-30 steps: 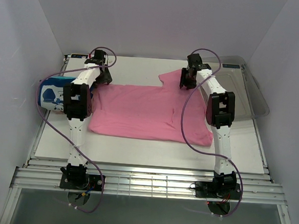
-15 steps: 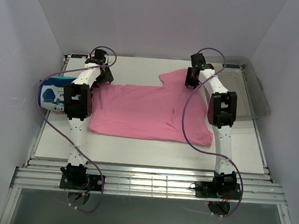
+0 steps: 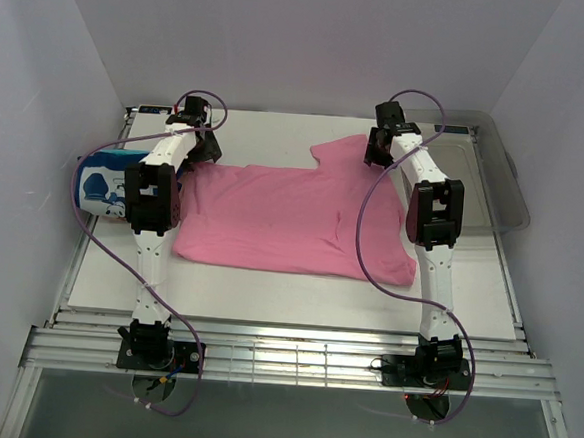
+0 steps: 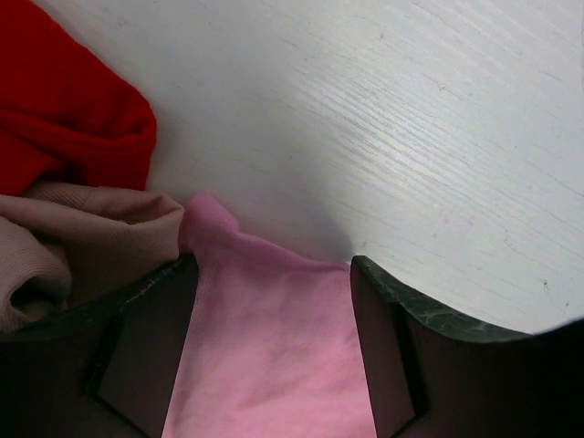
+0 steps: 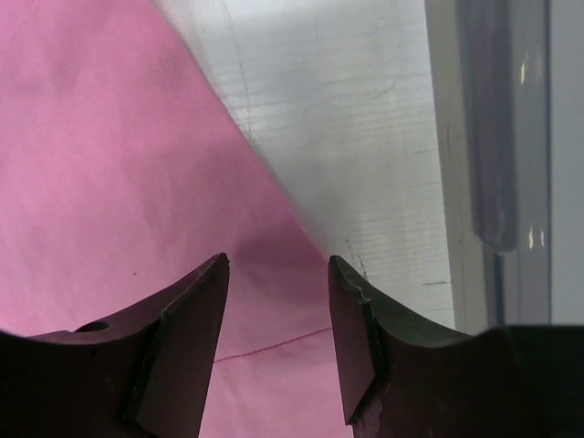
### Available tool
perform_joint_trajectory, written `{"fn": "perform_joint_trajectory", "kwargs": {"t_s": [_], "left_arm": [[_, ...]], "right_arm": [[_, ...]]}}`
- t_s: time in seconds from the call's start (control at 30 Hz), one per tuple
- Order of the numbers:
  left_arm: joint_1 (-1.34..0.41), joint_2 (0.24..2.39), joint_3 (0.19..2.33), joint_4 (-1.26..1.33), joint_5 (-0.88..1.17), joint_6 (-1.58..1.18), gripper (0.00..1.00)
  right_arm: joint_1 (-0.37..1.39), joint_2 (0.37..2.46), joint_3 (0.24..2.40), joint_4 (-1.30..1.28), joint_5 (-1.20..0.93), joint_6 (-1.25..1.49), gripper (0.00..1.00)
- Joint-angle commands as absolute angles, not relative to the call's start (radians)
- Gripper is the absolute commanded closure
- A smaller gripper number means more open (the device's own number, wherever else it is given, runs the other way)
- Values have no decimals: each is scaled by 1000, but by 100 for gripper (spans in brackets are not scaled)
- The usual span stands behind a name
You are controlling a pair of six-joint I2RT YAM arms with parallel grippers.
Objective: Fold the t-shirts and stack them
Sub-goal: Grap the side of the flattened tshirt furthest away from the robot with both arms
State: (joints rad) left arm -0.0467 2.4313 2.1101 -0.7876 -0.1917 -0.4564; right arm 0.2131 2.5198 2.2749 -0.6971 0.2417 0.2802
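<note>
The shirt's pink corner is already between the fingers of my left gripper. I need to keep that gripper low where it is and close it on the corner beside the beige cloth.
The pink t-shirt lies spread flat across the middle of the white table. My left gripper is at its far left corner, jaws open. In the left wrist view the pink corner lies between the fingers. My right gripper is open above the shirt's far right sleeve. In the right wrist view its fingers straddle the pink edge and a stitched hem. A folded stack with a blue, white-printed top sits at the table's left edge.
A clear plastic bin stands at the far right; its rim shows in the right wrist view. Red cloth and beige cloth of the stack lie right beside my left fingers. White walls enclose the table.
My right gripper has moved a little farther back and to the right along the sleeve. The left arm and the shirt have not moved.
</note>
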Motion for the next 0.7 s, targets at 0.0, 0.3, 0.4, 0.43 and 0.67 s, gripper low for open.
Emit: {"fn": "perform_joint_trajectory", "kwargs": {"t_s": [0.0,0.3,0.4,0.43,0.67], "left_arm": [[-40,2447,2108,-807,-183,-469,22],[-37,2444,2094,-816,-173,-466,22],[-35,2447,2089,-818,-172,-466,22],[-34,2445,2089,-816,-170,-465,22],[-29,2441,2079,-819,-173,-465,23]], "right_arm": [[199,2534,2345,-666,276,288,46],[198,2574,2361,-633,195,313,40],[198,2599,2367,-655,129,325,40],[196,2606,2371,-672,112,328,39],[195,2629,2368,-687,29,334,35]]}}
